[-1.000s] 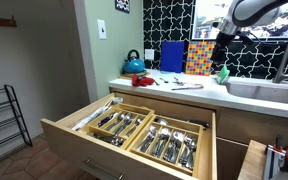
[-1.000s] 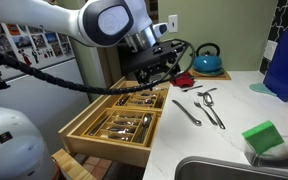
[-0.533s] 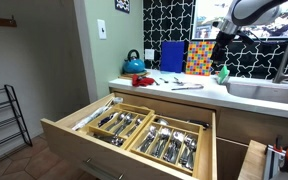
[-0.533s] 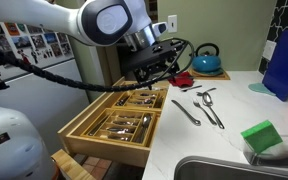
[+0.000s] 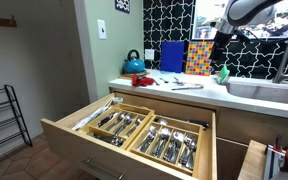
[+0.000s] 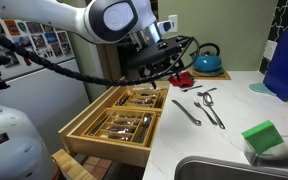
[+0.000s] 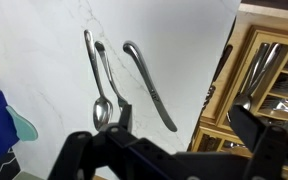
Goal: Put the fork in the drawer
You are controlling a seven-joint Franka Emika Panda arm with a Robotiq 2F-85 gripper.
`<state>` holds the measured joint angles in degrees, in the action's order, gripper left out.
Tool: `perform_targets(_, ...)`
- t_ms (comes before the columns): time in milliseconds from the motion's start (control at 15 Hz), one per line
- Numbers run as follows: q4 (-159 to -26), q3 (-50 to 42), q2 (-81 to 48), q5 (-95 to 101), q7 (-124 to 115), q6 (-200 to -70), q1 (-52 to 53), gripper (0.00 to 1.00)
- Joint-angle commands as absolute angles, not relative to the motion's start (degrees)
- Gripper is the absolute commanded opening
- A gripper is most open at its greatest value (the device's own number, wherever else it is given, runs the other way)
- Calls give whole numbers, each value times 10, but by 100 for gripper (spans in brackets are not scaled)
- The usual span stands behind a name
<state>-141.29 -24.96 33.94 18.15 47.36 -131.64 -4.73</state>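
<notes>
I will next move my gripper outward and lower its open fingers on both sides of the fork's neck (image 7: 113, 84), because the slim fork lies flat on the counter between the spoon (image 7: 102, 112) and knife.
The fork (image 7: 91, 58) lies on the white counter beside a spoon (image 7: 102, 112) and a knife (image 7: 152, 88). The three also show in an exterior view, with the fork (image 6: 215, 112) to the right of the knife (image 6: 185, 109). The wide light-wood drawer (image 5: 79, 131) is pulled open, with pale divider trays of silver cutlery (image 6: 124, 123). My gripper (image 6: 156, 68) hangs open and empty in the air above the counter's edge and the drawer. In the wrist view my gripper (image 7: 184, 128) has its fingers spread over the counter edge, below the fork.
A blue kettle (image 6: 206, 58), a red object (image 6: 183, 79), a blue board (image 5: 172, 56) and a green sponge (image 6: 263, 136) stand on the counter. A sink (image 5: 269, 90) is beside it. A flat wooden stand top is by my base at the lower right.
My gripper has shifted slightly up and toward the counter. The cutlery and the drawer have not moved.
</notes>
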Motion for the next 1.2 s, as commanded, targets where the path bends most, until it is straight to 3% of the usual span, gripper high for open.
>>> perform_targets(0,-1346,-260,235,144,517,-1326,-41,100)
perform_targets(1133,-1136,-185,-90,-73,759,-1354,-140,100)
